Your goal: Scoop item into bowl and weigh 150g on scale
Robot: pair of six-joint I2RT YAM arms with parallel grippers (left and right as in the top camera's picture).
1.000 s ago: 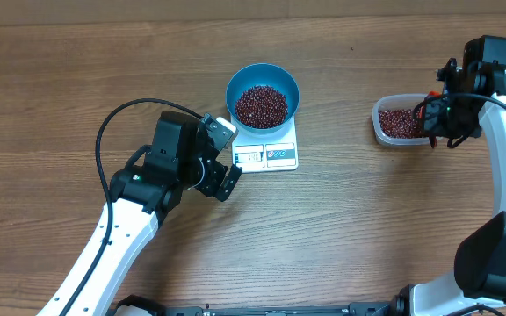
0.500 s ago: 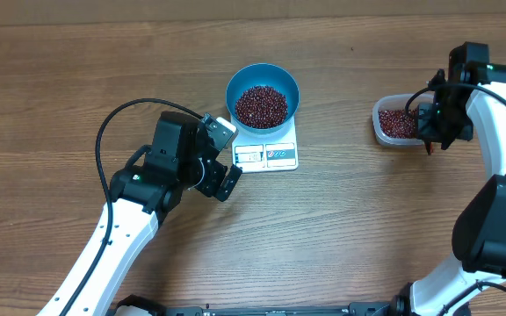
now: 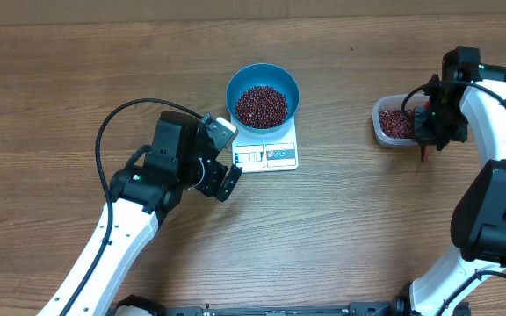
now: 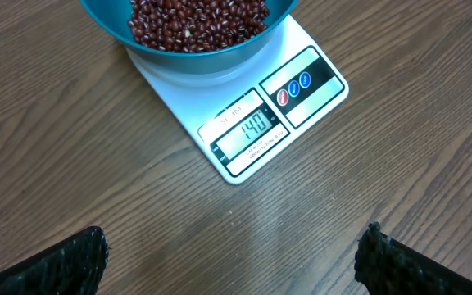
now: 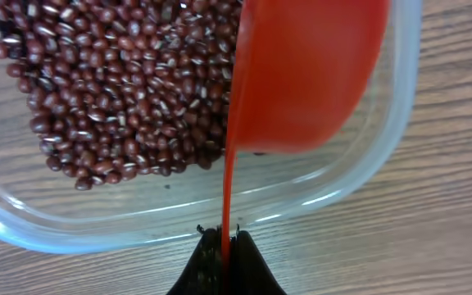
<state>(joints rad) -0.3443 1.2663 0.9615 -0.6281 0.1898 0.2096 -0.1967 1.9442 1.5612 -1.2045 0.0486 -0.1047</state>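
Observation:
My right gripper shifts toward the scale, over the beans (image 3: 396,124) (image 5: 135,92), and opens next, since the scoop's cup hangs past most of the beans, by the tub's end.
The blue bowl (image 3: 263,95) (image 4: 195,59) stands on the white scale (image 3: 267,154) (image 4: 244,123), filled with dark red-brown beans (image 3: 262,105) (image 4: 195,20). The scale's display reads 140. My left gripper (image 3: 226,156) (image 4: 232,258) hovers open just left of the scale's display end, with nothing between its fingers. My right gripper (image 3: 426,133) (image 5: 222,246) is shut on the thin handle of a red scoop (image 5: 310,74). The scoop's cup hangs over the right part of a clear tub (image 3: 381,123) (image 5: 367,168). More beans (image 3: 396,124) (image 5: 121,90) lie in the tub. The scoop's inside is hidden.
The wooden table (image 3: 350,228) carries only the scale with its bowl at centre and the clear tub at the right. The left arm's black cable (image 3: 112,132) loops beside its wrist. The right arm (image 3: 499,158) runs along the right edge.
The right wrist has come down, lowering the scoop over the tub. The left arm, bowl and scale have not moved.

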